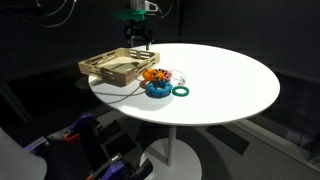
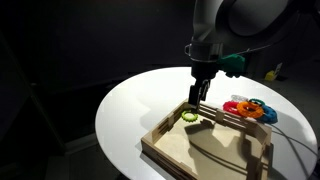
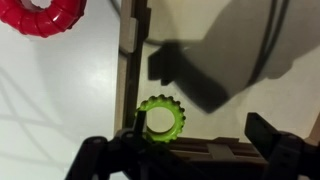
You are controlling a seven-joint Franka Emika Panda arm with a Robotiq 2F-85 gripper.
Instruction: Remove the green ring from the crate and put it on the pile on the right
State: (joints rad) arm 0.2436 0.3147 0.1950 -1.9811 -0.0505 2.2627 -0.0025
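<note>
The crate's side is tight against the green ring's other side, so I should lower my open gripper into the crate's corner and close it on the ring's rim facing the crate's middle (image 2: pixel 195 117) (image 3: pixel 180 117).
The green ring (image 2: pixel 189 116) lies flat inside the wooden crate (image 2: pixel 160 150), in a corner against the wall; the wrist view shows it as a bright green toothed ring (image 3: pixel 160 120). My gripper (image 2: pixel 197 98) hangs open just above the crate, close over the ring, and holds nothing. In the wrist view the gripper (image 3: pixel 195 145) has one finger beside the ring and the other well apart. The pile of coloured rings (image 2: pixel 248 108) sits on the white table beside the crate, and also shows in an exterior view (image 1: pixel 158 82).
The crate (image 1: pixel 100 70) stands at the edge of the round white table (image 1: pixel 230 80). A teal ring (image 1: pixel 181 91) lies next to the pile. A red ring (image 3: pixel 40 15) lies outside the crate wall (image 3: pixel 130 40). The surroundings are dark.
</note>
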